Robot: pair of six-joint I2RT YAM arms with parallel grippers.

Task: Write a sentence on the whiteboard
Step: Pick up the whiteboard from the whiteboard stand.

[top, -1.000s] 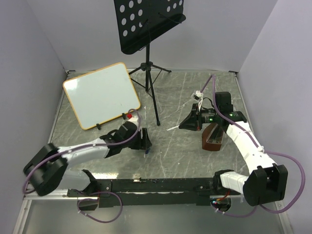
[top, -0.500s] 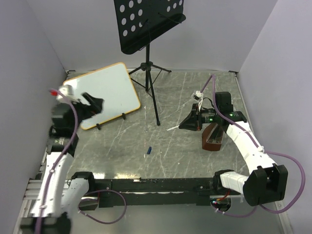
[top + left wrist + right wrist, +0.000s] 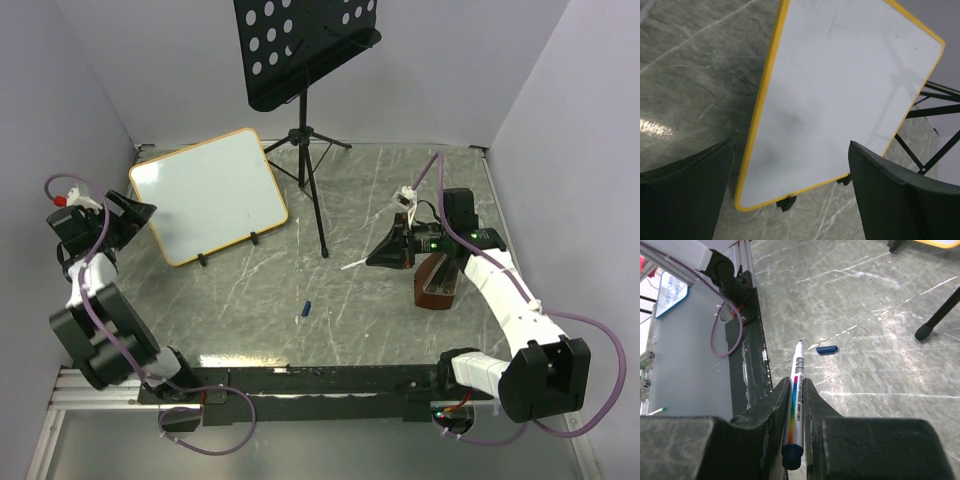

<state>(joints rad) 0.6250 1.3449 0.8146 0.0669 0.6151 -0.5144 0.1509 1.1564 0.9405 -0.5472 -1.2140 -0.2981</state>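
Next, my left gripper shifts to the right in the top view and turns its fingers to straddle the whiteboard's nearest edge, as the whiteboard rests on a stand and needs to be lifted off it.
The whiteboard (image 3: 208, 195), white with a light-orange frame, leans on small black feet at the back left; its face (image 3: 840, 95) is blank and no sentence shows on it. My left gripper (image 3: 135, 214) hovers at the far left, just off the board's left edge. It is open (image 3: 791, 146), with nothing between its dark fingers (image 3: 685, 200). My right gripper (image 3: 388, 248) is right of centre, shut (image 3: 796, 382) on a silver marker (image 3: 796, 402) with a rainbow stripe. The uncapped tip (image 3: 352, 264) points left and down. A blue cap (image 3: 307, 309) lies loose on the table (image 3: 827, 349).
A black perforated music stand (image 3: 305, 45) rises on a tripod (image 3: 312, 190) beside the board's right edge; its legs (image 3: 935, 100) show behind the board. A brown box (image 3: 437, 283) sits under my right arm. Grey walls close both sides; a black base rail (image 3: 320, 380) runs along the front.
My left arm has swung from the table's middle up and back to the far left, with its gripper opening and the blue cap left lying on the table. The right arm has not moved.
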